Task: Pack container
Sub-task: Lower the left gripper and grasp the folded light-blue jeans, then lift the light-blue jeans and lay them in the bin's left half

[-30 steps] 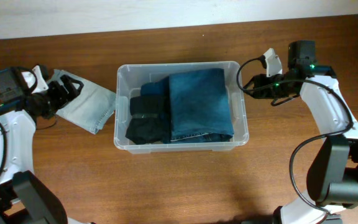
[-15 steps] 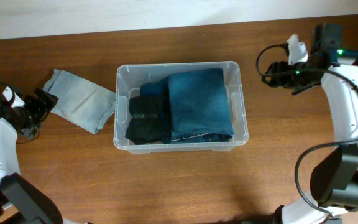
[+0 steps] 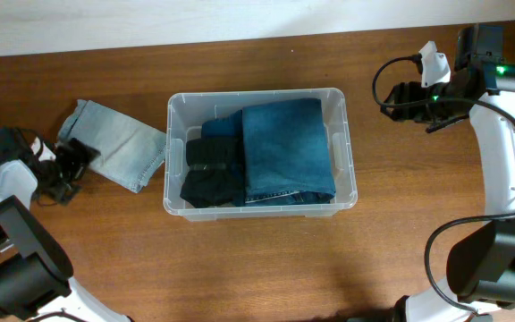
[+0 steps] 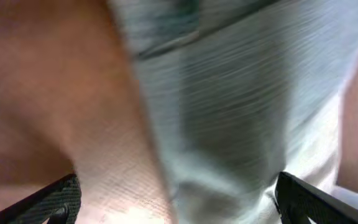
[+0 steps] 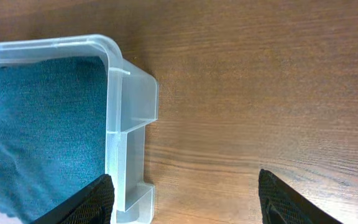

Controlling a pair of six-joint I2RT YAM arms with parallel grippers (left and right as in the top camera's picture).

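Note:
The left gripper should next slide low toward the container (image 3: 347, 192), onto the light-blue denim's near edge (image 3: 103, 169), because that edge is to the gripper's right in the overhead view.
The clear plastic container (image 3: 347, 192) sits mid-table, holding folded blue jeans (image 3: 286, 148) and dark folded clothes (image 3: 208, 170). Its right rim and handle show in the right wrist view (image 5: 132, 118). A light-blue denim piece (image 3: 119, 148) lies on the table left of the container; it covers about half of the blurred left wrist view (image 4: 241, 106), with bare table beside it. My left gripper (image 3: 71, 165) is open at the denim's left edge, low over the table, holding nothing. My right gripper (image 3: 399, 98) is open and empty, to the right of the container's far right corner, over bare wood.
The wooden table (image 3: 257, 259) extends in front of the container. A pale wall (image 3: 195, 18) runs along the table's far edge. The two arms reach in from the left and right sides.
My left gripper stayed open and has come down to the light denim's left edge. My right gripper pulled away from the container to the right and up.

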